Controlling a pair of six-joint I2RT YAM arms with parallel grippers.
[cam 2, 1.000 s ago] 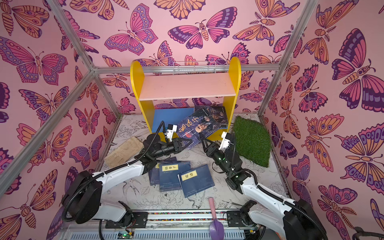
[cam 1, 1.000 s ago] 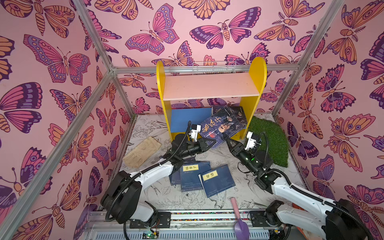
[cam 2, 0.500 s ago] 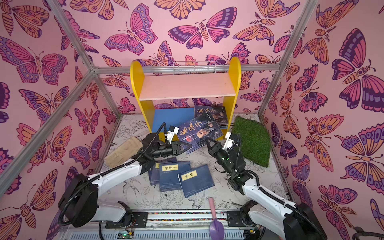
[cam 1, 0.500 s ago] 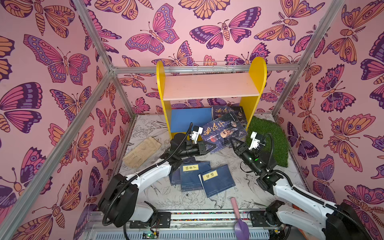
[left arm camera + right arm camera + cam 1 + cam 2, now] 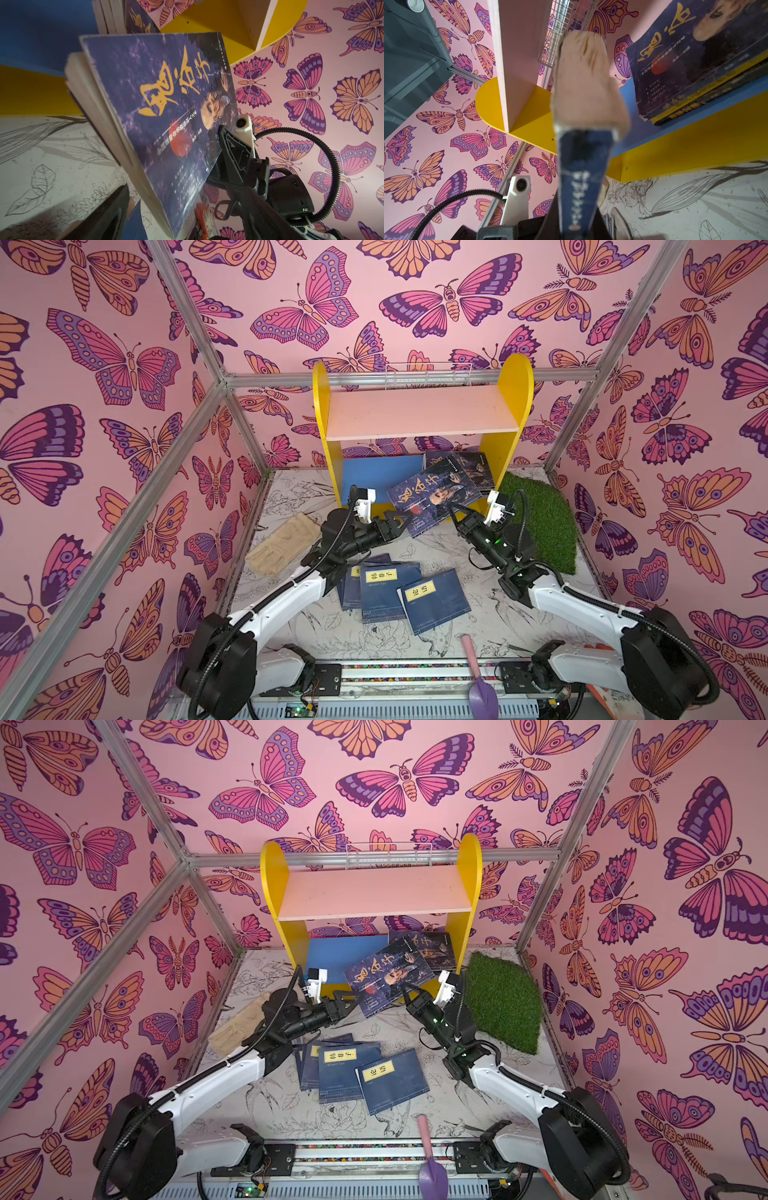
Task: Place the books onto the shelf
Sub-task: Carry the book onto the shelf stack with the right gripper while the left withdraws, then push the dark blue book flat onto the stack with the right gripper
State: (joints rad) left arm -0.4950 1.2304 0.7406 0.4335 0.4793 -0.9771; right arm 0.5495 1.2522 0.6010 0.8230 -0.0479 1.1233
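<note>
I need to carry the tilted book outward in my right gripper next, because its near end hangs outside the shelf (image 5: 515,406). I should then square it, lower it and release it onto the books on the lower board.
A dark-blue portrait book (image 5: 436,497) hangs tilted in front of the shelf (image 5: 515,406), its far end over the blue lower board (image 5: 374,472). My right gripper (image 5: 455,508) is shut on its right edge; in the right wrist view the book's spine (image 5: 577,166) runs up from the jaws. My left gripper (image 5: 401,522) stands open at the book's near-left corner, whose lower edge (image 5: 166,207) lies between the spread jaws. More books (image 5: 469,468) lie on the lower board at the right. Several navy books (image 5: 390,585) with yellow labels lie on the floor.
A beige glove (image 5: 282,543) lies on the floor at the left. A green turf mat (image 5: 540,522) lies right of the shelf. A pink-handled purple scoop (image 5: 478,676) sits at the front edge. A white wire basket (image 5: 428,373) shows behind the pale pink upper board (image 5: 415,414).
My left gripper has opened and let go of the portrait book. My right gripper has closed on the book's right edge and now carries it, a little further left.
</note>
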